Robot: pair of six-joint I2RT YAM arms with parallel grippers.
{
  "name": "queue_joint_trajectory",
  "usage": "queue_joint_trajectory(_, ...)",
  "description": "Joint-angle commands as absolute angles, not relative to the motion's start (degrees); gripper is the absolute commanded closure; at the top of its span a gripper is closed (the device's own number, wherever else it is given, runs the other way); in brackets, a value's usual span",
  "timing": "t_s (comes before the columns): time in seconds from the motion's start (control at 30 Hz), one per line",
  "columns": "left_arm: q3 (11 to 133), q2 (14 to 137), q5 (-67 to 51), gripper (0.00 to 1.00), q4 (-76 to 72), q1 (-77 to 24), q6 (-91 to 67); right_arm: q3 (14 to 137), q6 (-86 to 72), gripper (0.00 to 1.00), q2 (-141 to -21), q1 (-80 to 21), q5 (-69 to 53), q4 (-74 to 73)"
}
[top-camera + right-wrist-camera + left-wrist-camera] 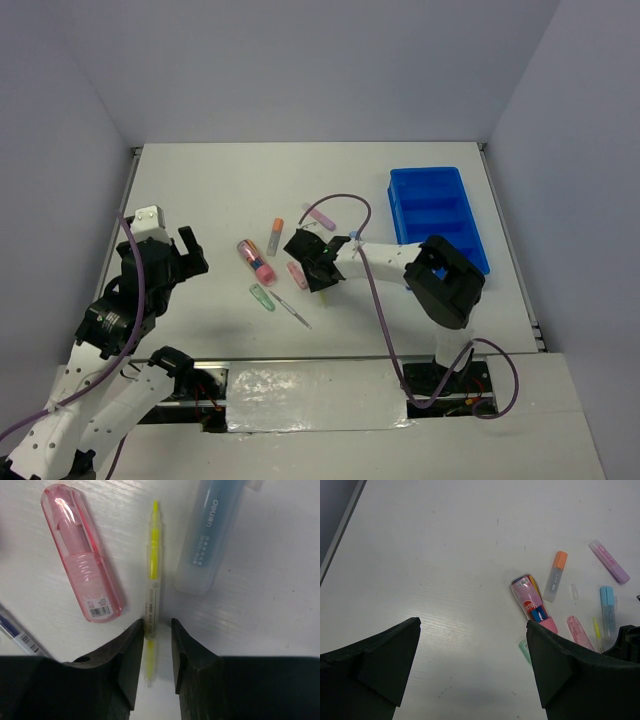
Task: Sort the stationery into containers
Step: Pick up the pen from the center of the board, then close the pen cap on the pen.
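Note:
I should move my left gripper across and lower its open fingers on both sides of the small clear cap (pixel 574 591), with bare table beside it. The cap is below, toward the right in that gripper's wrist view.
A thin yellow pen (pixel 154 570) lies on the white table between a pink marker (pixel 80 550) and a blue marker (pixel 212 535). My right gripper (pixel 157 625) is low over the pen's rear end with its jaws narrowly apart on either side of it; the left finger touches the pen and a gap shows at the right one. In the top view that gripper (pixel 312 265) is at mid-table, left of the blue tray (pixel 440 215). My left gripper (pixel 472 625) is wide open and empty over bare table, left of the items.
Loose on the table: a pink pack (pixel 256 262), an orange-capped marker (pixel 274 237), a lilac marker (pixel 320 214), a green marker (pixel 262 297) and a thin grey pen (pixel 293 309). A purple cable loops over the right arm.

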State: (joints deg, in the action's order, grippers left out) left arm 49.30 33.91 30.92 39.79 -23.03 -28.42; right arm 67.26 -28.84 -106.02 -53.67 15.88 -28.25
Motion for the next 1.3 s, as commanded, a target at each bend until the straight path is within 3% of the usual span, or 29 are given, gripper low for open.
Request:
queue_joint_trajectory(0.0,49.66,33.84,30.32,0.01,37.62,-23.29,-26.98,70.13,-27.95,0.65,-108.45,-53.44,14.94,-28.12)
queue_joint_trajectory(0.37,50.27,35.68,30.58,0.01,37.61,-23.29,-26.89,66.54,-30.06,0.88,-107.5,-53.44,13.71,-28.74)
queue_joint_trajectory(0.43,51.76,37.96,29.97,0.01,38.14,-23.29,-27.07,66.53,-30.23,1.0,-104.44,-53.53,14.67,-29.09)
queue_joint_trajectory(0.67,59.93,50.77,19.7,0.01,35.69,-23.64,-32.17,74.35,-28.92,1.0,-91.95,-53.44,22.58,-38.83)
queue_joint_trajectory(0.87,70.72,71.75,21.53,0.02,32.61,-33.91,-38.93,74.63,-26.46,1.0,-76.48,-50.28,24.53,-45.52)
queue_joint_trajectory(1.03,79.87,88.11,23.29,0.04,32.69,-36.47,-41.75,70.76,-24.17,1.0,-63.74,-43.6,23.03,-48.42)
queue_joint_trajectory(1.2,88.06,100.62,25.05,0.09,37.43,-36.83,-43.42,69.09,-22.24,1.0,-57.67,-42.89,21.98,-51.15)
queue_joint_trajectory(1.27,90.43,104.74,24.09,0.18,37.97,-36.91,-44.55,68.12,-21.62,1.0,-56.61,-42.45,21.1,-50.28)
